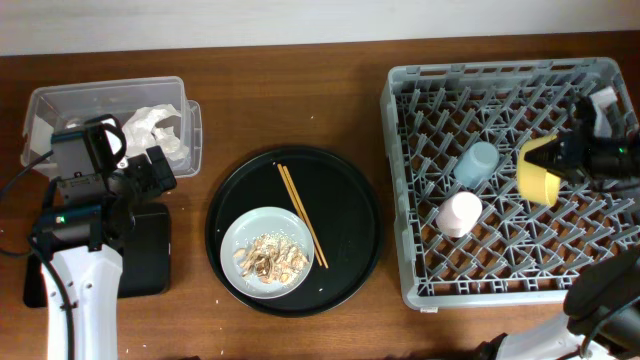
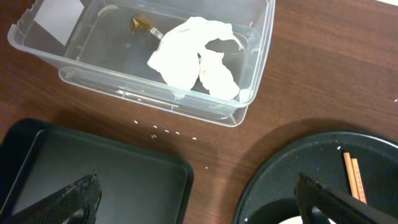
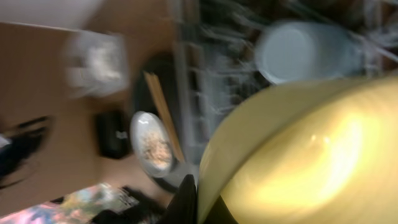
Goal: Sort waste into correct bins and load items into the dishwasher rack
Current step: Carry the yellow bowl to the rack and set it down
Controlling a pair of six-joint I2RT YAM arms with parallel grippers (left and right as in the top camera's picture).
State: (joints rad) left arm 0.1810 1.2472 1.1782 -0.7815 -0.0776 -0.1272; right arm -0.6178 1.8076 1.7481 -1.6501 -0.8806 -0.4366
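Note:
The tilted yellow bowl needs to go down next with my right gripper onto the rack's wires beside the light-blue cup, where the rack's slots are empty.
The crumpled white-and-gold wrapper [image 2: 196,59] lies inside the clear tub [image 1: 60,100], [image 2: 74,68]. My left gripper [image 1: 150,172], [image 2: 199,202] hovers open and empty between the shallow black tray [image 1: 145,255], [image 2: 93,168] and the round tray. Food scraps [image 1: 268,257] sit on the grey plate [image 1: 240,235], [image 3: 144,127], with the chopsticks [image 1: 300,213], [image 2: 351,177], [image 3: 160,109] beside it. My right gripper [image 1: 565,160], [image 3: 208,199] is shut on the rim of the yellow bowl [image 1: 538,168], [image 3: 298,155], tilted on edge over the dishwasher rack [image 1: 420,280]. A light-blue cup [image 1: 476,163], [image 3: 298,50] and a pink cup [image 1: 460,213] stand in the rack.
The plate and chopsticks rest on a large round black tray [image 1: 345,195], [image 2: 298,168] at the table's middle. Bare wooden table separates the tub, the trays and the rack. Small white crumbs dot the wood in front of the tub.

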